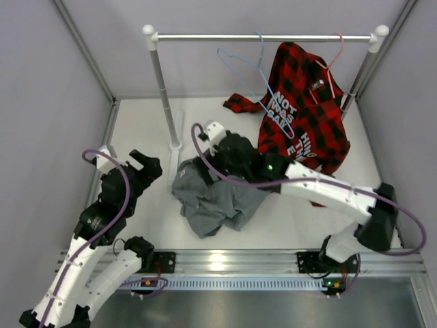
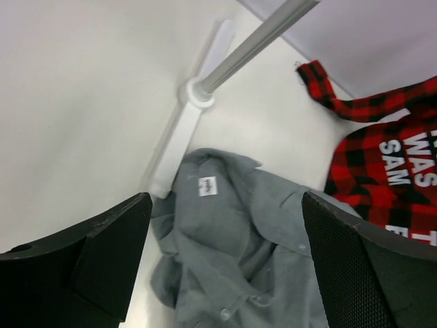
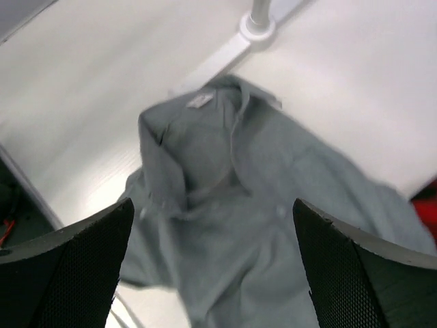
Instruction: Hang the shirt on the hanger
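The robot's right gripper needs to go down and outward next, to the shirt's edge beside the label, where a fold stands up.
The grey shirt [image 1: 217, 199] lies crumpled on the white table, its collar and label turned up [image 2: 225, 205] [image 3: 225, 205]. The light-blue hanger [image 1: 254, 76] hangs bare by its hook from the rail, well behind the shirt. My left gripper [image 1: 145, 171] hovers just left of the shirt, open, with the collar showing between its fingers [image 2: 109, 253]. My right gripper [image 1: 205, 161] is above the shirt's far edge, also open and holding nothing, and the fabric fills the gap between its fingers [image 3: 355, 266].
A clothes rack stands at the back: the rail [image 1: 263, 38], the left post [image 1: 164, 96] and its white foot [image 2: 194, 92] beside the shirt's collar. A red-and-black plaid shirt [image 1: 304, 116] hangs on a pink hanger [image 1: 334, 60] at the right. Grey walls enclose the table.
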### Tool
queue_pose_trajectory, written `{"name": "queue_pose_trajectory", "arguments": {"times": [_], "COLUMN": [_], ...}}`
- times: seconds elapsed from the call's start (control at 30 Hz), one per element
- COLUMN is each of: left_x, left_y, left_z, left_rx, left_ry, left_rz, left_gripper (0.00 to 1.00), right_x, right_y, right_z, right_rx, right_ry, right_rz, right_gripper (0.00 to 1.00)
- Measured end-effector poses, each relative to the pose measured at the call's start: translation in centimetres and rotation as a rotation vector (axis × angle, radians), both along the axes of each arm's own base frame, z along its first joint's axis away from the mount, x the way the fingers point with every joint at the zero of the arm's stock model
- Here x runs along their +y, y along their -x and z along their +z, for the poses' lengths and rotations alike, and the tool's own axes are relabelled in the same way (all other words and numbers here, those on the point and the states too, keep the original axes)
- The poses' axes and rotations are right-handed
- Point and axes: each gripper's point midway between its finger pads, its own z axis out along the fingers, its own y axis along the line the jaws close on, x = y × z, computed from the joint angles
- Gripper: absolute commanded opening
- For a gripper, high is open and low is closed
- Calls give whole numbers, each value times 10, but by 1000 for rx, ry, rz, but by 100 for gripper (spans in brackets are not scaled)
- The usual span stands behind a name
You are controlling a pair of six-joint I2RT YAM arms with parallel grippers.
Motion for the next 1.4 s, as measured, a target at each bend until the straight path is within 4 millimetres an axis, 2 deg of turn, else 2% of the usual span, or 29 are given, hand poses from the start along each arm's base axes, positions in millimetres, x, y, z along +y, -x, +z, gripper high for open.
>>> {"name": "queue_pose_trajectory", "arguments": {"times": [0.07, 0.13, 0.2, 0.3, 0.4, 0.47, 0.5, 0.57, 0.6, 0.63, 0.67, 0.77, 0.87, 0.93, 1.1, 1.2, 1.27, 1.33, 1.37, 1.4], "left_x": [10, 15, 19, 24, 25, 20, 18, 11, 8, 5, 2, -8, -22, -38, -84, -100, -106, -112, -115, -117], "left_y": [12, 20, 28, 37, 43, 46, 46, 49, 49, 50, 51, 54, 55, 53, 39, 30, 24, 19, 17, 15], "left_z": [-16, -28, -36, -40, -46, -49, -50, -52, -54, -55, -58, -68, -80, -89, -116, -131, -135, -138, -141, -146], "left_rx": [29, 56, 81, 99, 125, 141, 147, 160, 166, 171, 180, 213, 247, 274, 353, 404, 410, 404, 407, 414], "left_ry": [-5, -14, -28, -47, -69, -68, -66, -55, -48, -42, -37, -15, 27, 75, 205, 245, 262, 277, 285, 295], "left_rz": [29, 37, 40, 35, 18, -14, -31, -68, -86, -99, -115, -164, -217, -266, -396, -418, -416, -417, -417, -414], "left_gripper": [94, 94, 94, 94, 94, 94, 94, 94, 94, 93, 92, 90, 88, 86, 85, 85, 84, 84, 72, 66], "right_x": [26, 48, 74, 95, 98, 91, 90, 87, 86, 85, 85, 84, 65, 49, 15, -1, -8, -13, -14, -15], "right_y": [-35, -67, -99, -130, -142, -142, -141, -141, -141, -141, -142, -146, -143, -140, -129, -123, -121, -119, -118, -117], "right_z": [-4, -21, -41, -85, -137, -171, -182, -200, -205, -207, -207, -196, -172, -142, -50, -13, -4, -4, -7, -10], "right_rx": [-1, 17, 24, 66, 125, 176, 191, 212, 216, 214, 214, 186, 158, 132, 32, -14, -25, -23, -18, -12], "right_ry": [36, 97, 135, 214, 293, 359, 378, 414, 422, 431, 431, 406, 391, 352, 160, 72, 47, 41, 44, 48], "right_rz": [43, 85, 124, 164, 203, 226, 238, 260, 264, 268, 265, 228, 141, 61, -97, -155, -178, -193, -197, -201], "right_gripper": [93, 91, 85, 84, 83, 72, 64, 34, 13, 9, 1, 0, 0, 0, 0, 0, 0, 0, 0, 0]}}
